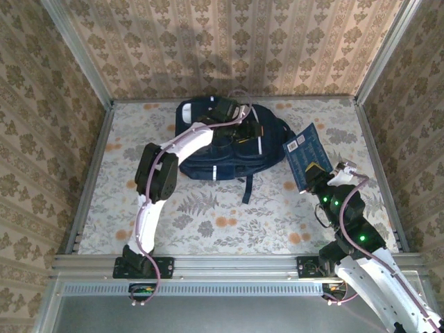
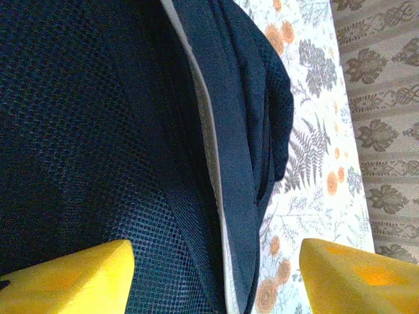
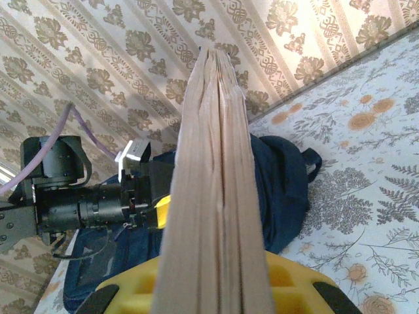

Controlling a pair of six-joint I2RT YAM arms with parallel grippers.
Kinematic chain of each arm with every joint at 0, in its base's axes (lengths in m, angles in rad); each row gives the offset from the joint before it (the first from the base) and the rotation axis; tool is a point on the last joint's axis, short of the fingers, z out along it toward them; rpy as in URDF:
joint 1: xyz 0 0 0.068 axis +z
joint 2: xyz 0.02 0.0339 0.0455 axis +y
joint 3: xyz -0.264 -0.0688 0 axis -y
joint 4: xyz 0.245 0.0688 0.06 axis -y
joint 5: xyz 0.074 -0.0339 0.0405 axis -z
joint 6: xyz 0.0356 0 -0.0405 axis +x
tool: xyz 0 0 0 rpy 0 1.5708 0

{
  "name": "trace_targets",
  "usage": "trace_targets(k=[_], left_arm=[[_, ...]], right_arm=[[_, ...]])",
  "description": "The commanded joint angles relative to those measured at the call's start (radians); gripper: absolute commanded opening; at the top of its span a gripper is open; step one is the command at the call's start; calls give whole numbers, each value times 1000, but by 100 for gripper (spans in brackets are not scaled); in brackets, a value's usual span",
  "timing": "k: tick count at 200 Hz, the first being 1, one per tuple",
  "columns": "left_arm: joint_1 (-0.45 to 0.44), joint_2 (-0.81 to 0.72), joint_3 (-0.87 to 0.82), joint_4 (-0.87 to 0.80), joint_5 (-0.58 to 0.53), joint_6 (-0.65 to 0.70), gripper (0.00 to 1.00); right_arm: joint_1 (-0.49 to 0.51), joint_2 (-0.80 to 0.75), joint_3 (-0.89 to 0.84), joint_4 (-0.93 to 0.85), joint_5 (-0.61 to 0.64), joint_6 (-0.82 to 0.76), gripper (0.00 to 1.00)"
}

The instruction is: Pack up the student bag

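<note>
The left gripper will move down onto the bag's white stripe trim [image 1: 259,145] [image 2: 224,252] with one finger on each side, as that pale edge already runs between its wide-open fingers.
The student bag [image 1: 229,142], a dark navy backpack with white stripes, lies at the far middle of the table. My left gripper [image 1: 232,111] hovers over the right part of its middle. In the left wrist view its yellow fingers [image 2: 72,278] stand wide apart, open, with the bag's mesh [image 2: 85,144] and white-trimmed edge [image 2: 209,150] between them and untouched. To the bag's right, my right gripper [image 1: 318,173] is shut on a navy printed booklet stack [image 1: 305,154], held upright and tilted. The right wrist view shows the stack's cream page edges [image 3: 216,183] rising from the right gripper [image 3: 213,288], with the bag [image 3: 288,190] behind.
A floral cloth [image 1: 229,215] covers the table, and patterned walls [image 1: 229,41] close it in on three sides. One dark strap [image 1: 246,189] trails off the bag toward the front. My left arm's wrist [image 3: 85,196] stretches over the bag in the right wrist view.
</note>
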Motion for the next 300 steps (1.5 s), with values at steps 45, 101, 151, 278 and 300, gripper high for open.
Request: trace_targets(k=[45,101,151,278,300], left_arm=[[28,-362,-562,-49,24,47,72],[21,-489,-563,-252,14,192,73],[-5,-339,-362,-384,83,387,69],[-58,-143,-176,-387,36,415,32],[-95,-116,-136,-444,-58,435,24]], right_arm=[[-6,33,-10,58,-29,-31,0],[-6,79,-12,107,-124,-38,9],[-6,77,29,96,-224,-108,5],[-6,63,-22,100,-230,-73,4],[-8,63,-22,95,-227,-67,4]])
